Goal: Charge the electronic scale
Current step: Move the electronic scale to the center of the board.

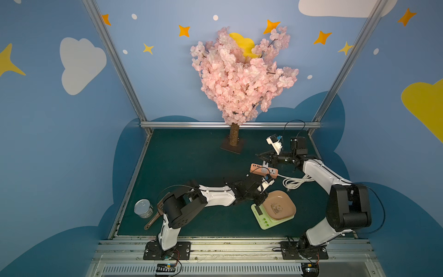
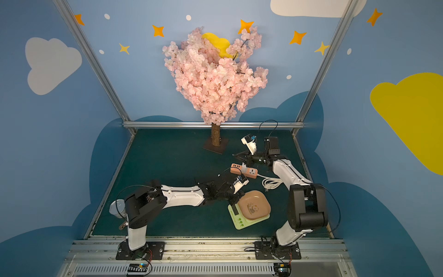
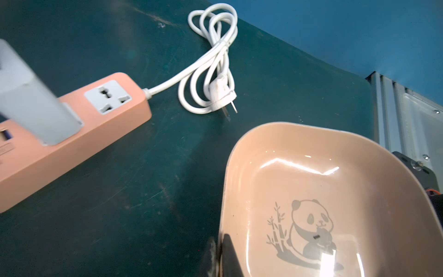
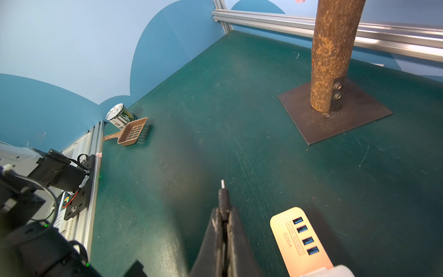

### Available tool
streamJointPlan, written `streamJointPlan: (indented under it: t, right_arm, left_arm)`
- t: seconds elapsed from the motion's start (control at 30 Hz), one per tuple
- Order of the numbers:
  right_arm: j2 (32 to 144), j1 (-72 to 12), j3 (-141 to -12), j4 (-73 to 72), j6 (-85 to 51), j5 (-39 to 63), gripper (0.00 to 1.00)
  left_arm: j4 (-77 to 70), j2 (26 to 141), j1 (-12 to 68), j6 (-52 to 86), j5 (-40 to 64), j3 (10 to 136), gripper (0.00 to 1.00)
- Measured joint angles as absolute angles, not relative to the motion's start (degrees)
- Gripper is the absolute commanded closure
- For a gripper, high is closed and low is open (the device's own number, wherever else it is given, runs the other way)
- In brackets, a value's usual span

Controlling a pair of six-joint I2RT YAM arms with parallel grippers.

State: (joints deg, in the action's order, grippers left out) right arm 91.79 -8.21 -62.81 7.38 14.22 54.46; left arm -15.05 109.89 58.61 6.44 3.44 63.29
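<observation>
My left gripper holds the tray's rim. Next it will pull tray and scale [image 1: 265, 221] outward, turning, onto bare mat [image 1: 224, 172] on the can's side of the power strip, and let go of the tray's rim.
The electronic scale [image 1: 265, 221] [image 2: 241, 221] is pale green and lies at the front right of the mat, with its pinkish panda-print tray [image 1: 280, 203] [image 3: 311, 191] on top. My left gripper [image 1: 260, 202] [image 2: 234, 203] [image 3: 220, 254] is shut on the tray's left rim, one finger inside and one outside. Farther back, my right gripper [image 1: 260, 156] [image 2: 236, 156] [image 4: 223, 213] hovers above the mat, shut on a thin black plug [image 4: 223, 201] that sticks out past the fingertips.
An orange power strip [image 1: 263, 170] [image 3: 96, 124] [image 4: 299, 239] with a white charger block [image 3: 31, 103] plugged in lies behind the scale, its white cord [image 1: 296, 182] [image 3: 211, 72] coiled to the right. A tree trunk on a plate [image 1: 233, 141] stands at the back. A can [image 1: 143, 208] and brown scoop [image 4: 131, 132] sit front left.
</observation>
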Motion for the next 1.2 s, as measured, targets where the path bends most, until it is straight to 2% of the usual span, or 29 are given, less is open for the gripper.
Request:
streamJointPlan:
  t: [0.33,0.8,1.03,1.2]
  right_arm:
    - [91.79,-8.23,-62.81,7.25,13.91,54.43,1.00]
    - [91.79,-8.29,-62.78,7.25,13.85,54.46,1.00]
    - [91.79,-9.23,-62.61,6.66,12.38,55.00,1.00]
    - [91.79,-10.98,-62.48,6.70,11.11,55.37,1.00]
  left_arm:
    - [-15.53,103.88,56.58,7.75,-3.11,56.05,0.93]
    - [-5.87,88.90,44.16,13.23,-10.59,44.21,0.92]
    - [3.62,83.13,37.08,18.76,-13.78,41.76,0.85]
    - [8.12,79.64,35.35,19.77,-13.37,41.54,0.77]
